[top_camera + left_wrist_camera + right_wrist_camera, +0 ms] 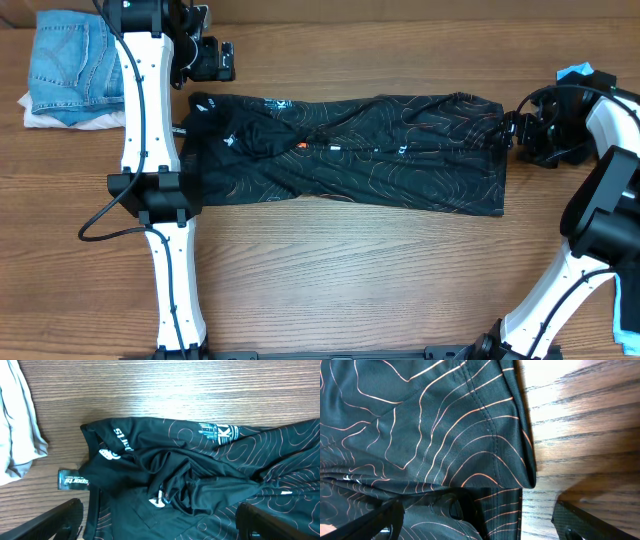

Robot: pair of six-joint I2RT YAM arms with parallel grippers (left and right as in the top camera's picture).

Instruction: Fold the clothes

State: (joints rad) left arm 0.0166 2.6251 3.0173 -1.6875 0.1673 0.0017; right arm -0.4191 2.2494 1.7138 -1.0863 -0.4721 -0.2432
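Observation:
The upper layer's hem corner (497, 147) (522, 479) lies between my right gripper's open fingers, so the gripper will go down and to the left in the overhead view onto it.
The black jersey (400, 160) with thin orange contour lines lies spread lengthwise across the table's middle, its left part bunched and wrinkled. My left gripper (203, 70) hovers at the jersey's upper left end. In the left wrist view it is open (160, 527), with its fingers wide apart over the crumpled collar area (170, 480) and white lettering. My right gripper (515, 130) is at the jersey's right edge. In the right wrist view it is open (487, 522) and straddles the hem (520, 440), with one finger over cloth and one over bare wood.
Folded blue jeans (70, 55) lie on a white garment (50, 120) at the far left corner; the white cloth also shows in the left wrist view (15, 425). A small black label (73, 480) lies beside the jersey. A light blue item (580, 72) peeks out behind the right arm.

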